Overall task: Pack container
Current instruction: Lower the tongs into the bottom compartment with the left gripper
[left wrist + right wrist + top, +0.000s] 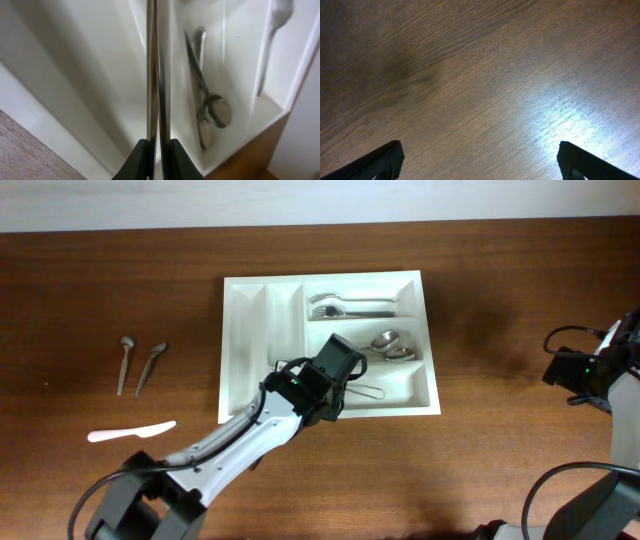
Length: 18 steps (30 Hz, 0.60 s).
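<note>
I need to move my left gripper down into the container's bottom long section point(376, 401) point(127, 105) next and release the thin metal utensil, because its wire loop is already between the section's sides.
The white container point(250, 310) lies mid-table, with forks point(350, 306) in its top long compartment and spoons point(392, 346) in the middle one. My left gripper point(335, 380) hangs over the bottom long compartment, shut on a thin metal utensil whose wire loop point(368, 392) lies in that compartment. In the left wrist view the utensil's two metal strips point(157, 75) run straight up from between the black fingers point(142, 160), with the spoons point(215, 110) just beyond. My right gripper point(480, 160) stands open over bare wood at the table's right edge point(585, 375).
Left of the container lie two small metal spoons point(125, 360) point(150, 365) and a white plastic knife point(130, 432). The container's two narrow left compartments point(285, 320) hold nothing.
</note>
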### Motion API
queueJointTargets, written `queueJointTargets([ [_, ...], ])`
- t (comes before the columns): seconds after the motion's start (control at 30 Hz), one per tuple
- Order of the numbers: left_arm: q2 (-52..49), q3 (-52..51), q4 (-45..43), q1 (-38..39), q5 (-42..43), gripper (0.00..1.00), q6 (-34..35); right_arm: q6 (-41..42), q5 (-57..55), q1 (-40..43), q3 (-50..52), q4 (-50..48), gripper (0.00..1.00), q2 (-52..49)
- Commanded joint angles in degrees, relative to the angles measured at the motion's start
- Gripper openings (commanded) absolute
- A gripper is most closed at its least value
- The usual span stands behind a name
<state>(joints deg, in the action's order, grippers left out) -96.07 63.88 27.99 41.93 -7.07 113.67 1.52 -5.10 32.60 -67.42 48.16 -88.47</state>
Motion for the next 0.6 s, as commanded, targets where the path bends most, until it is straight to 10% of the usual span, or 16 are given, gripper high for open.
queueJointTargets([
  [0.0, -2.43, 0.9, -0.33, -0.35, 0.81, 0.02, 0.39, -0.02, -0.07, 0.33, 0.13, -0.02, 0.99, -0.37],
  [0.57, -4.26, 0.9, -3.08, -0.35, 1.42, 0.21, 0.37, -0.02, -0.07, 0.33, 0.13, -0.02, 0.99, -0.37],
])
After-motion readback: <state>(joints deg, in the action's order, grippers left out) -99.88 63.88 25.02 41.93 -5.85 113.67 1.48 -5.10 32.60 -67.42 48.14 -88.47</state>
